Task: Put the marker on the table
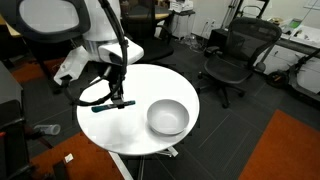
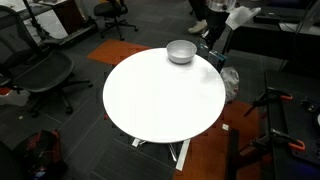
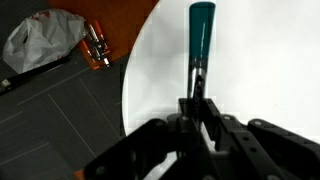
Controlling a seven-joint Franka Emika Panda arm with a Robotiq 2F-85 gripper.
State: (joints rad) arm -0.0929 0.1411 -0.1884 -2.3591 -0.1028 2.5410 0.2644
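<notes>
My gripper brings the marker down to that clear patch [image 1: 115, 110] beside the grey bowl next and opens the fingers.
The marker [image 3: 200, 40] is a thin dark stick with a teal end. It is held between my gripper's [image 3: 197, 106] fingers in the wrist view, teal end pointing away over the white top. In an exterior view the gripper [image 1: 115, 96] is over the left part of the round white table [image 1: 140, 85], holding the marker [image 1: 100, 105] roughly level, well above the surface. A grey bowl [image 1: 167, 117] sits on the table to its right. In an exterior view the bowl [image 2: 181, 51] is at the far edge of the table [image 2: 160, 105].
Black office chairs [image 1: 232, 55] [image 2: 40, 70] stand around the table. On the dark floor beside the table edge lie a white plastic bag [image 3: 42, 40] and a small orange object [image 3: 97, 45]. Orange carpet [image 1: 290, 150] lies beyond.
</notes>
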